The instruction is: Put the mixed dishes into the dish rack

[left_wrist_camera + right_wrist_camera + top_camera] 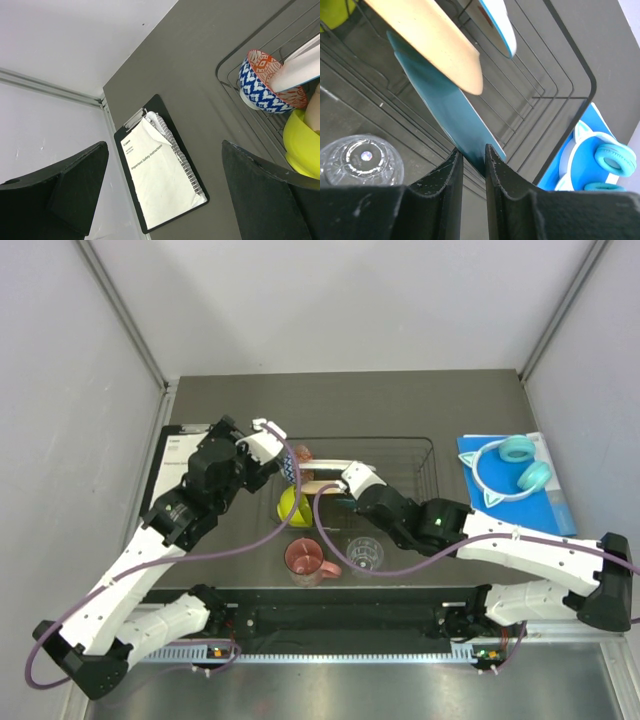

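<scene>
My right gripper shifts the teal plate left in the top view, toward the lime-green bowl (293, 508), next, then releases it, since open rack space separates them.
The dark wire dish rack (432, 455) holds three plates leaning together. In the right wrist view these are the teal plate (445, 110), a peach plate (440, 40) over it and a white plate (497, 25) behind. My right gripper (472, 152) is shut on the teal plate's rim, inside the rack. The lime-green bowl (293, 508) and the blue-patterned small bowl (260, 87) sit at the rack's left end. My left gripper (265, 445) hangs open above that end, holding nothing. The pink mug (304, 558) and clear glass (364, 553) stand on the table in front of the rack.
Turquoise headphones (515, 468) lie on a blue pad right of the rack. A clipboard with white paper (160, 175) lies by the left wall. The grey walls close in on three sides.
</scene>
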Tool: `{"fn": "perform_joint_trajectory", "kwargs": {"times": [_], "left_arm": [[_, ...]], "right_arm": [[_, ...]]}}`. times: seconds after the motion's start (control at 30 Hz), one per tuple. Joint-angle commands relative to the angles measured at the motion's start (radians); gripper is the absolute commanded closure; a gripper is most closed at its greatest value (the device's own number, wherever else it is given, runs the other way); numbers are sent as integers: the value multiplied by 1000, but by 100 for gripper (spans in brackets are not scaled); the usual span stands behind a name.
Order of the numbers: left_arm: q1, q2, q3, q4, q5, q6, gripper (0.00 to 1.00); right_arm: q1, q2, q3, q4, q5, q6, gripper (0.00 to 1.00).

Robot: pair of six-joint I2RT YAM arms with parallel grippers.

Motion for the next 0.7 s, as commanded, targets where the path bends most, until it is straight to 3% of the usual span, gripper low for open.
{"fn": "perform_joint_trajectory", "kwargs": {"times": [0.0,0.3,0.4,0.53,0.67], "left_arm": [[5,-24,-36,72,-15,-10,1],[28,20,-113,28,9,-105,1],[92,42,-136,46,48,-134,1],[295,114,-168,81,121,-143,1],[365,268,-172,60,156,-145,3]], "right_arm": [[-9,43,66,100,-83,41,94],[27,118,123,120,-137,-13,98],[40,144,137,124,-138,-22,98],[58,161,149,129,-137,-31,99],[58,168,157,129,-126,-37,98]]}}
